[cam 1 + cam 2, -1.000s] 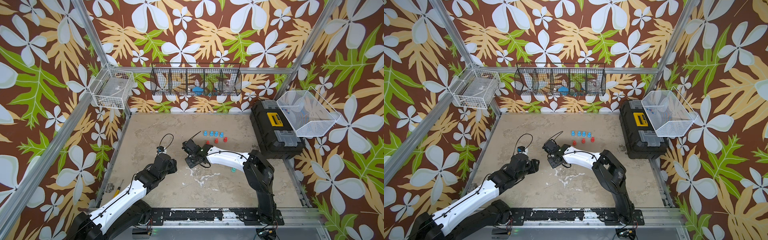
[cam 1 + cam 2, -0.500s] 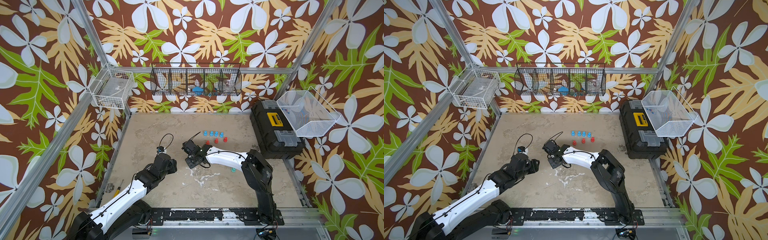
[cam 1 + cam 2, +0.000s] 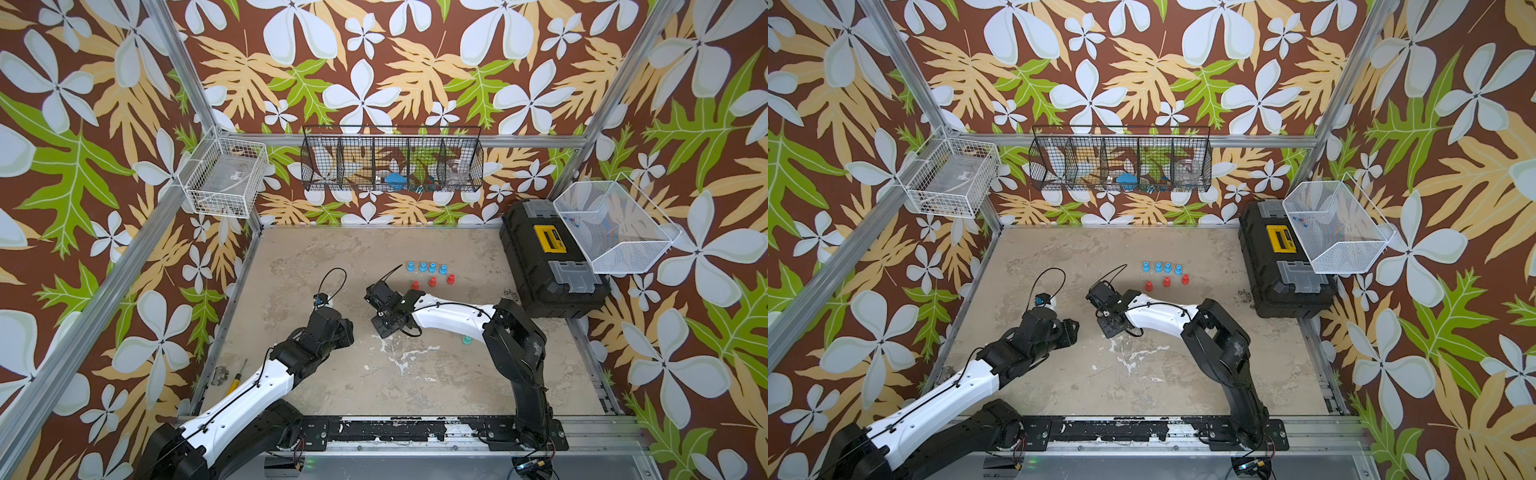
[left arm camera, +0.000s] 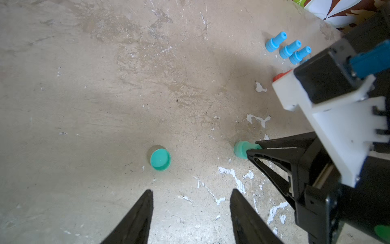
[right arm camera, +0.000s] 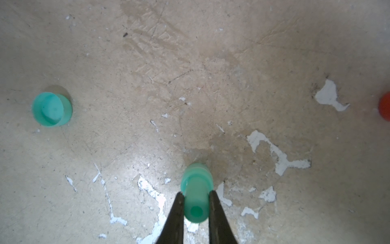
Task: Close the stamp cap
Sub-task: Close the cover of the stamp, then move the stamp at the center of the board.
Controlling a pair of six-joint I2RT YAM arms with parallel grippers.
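Observation:
I need to carry the green stamp (image 5: pixel 197 181) over with my right gripper and release it on a bare patch before the red stamps, which is outward of the gripper, toward the toolbox.
My right gripper (image 5: pixel 196 195) is shut on a green stamp (image 5: pixel 197 181), pinching its narrow stem while its wide end rests on the table. In the left wrist view the same stamp (image 4: pixel 240 149) stands at the tip of the right gripper's black fingers (image 4: pixel 274 156). The green cap (image 5: pixel 51 109) lies apart from the stamp on the table, hollow side up. My left gripper (image 4: pixel 190 191) hovers open just short of the cap (image 4: pixel 160 159), with nothing between its fingers. In a top view both wrists meet at mid-table, left (image 3: pixel 332 328) and right (image 3: pixel 386 307).
A row of blue stamps (image 3: pixel 427 268) and a row of red ones (image 3: pixel 432 282) stand behind the right wrist. Another small green piece (image 3: pixel 466 340) sits by the right arm's elbow. A black toolbox (image 3: pixel 548 266) fills the right side. Wire baskets (image 3: pixel 392 164) hang on the back wall.

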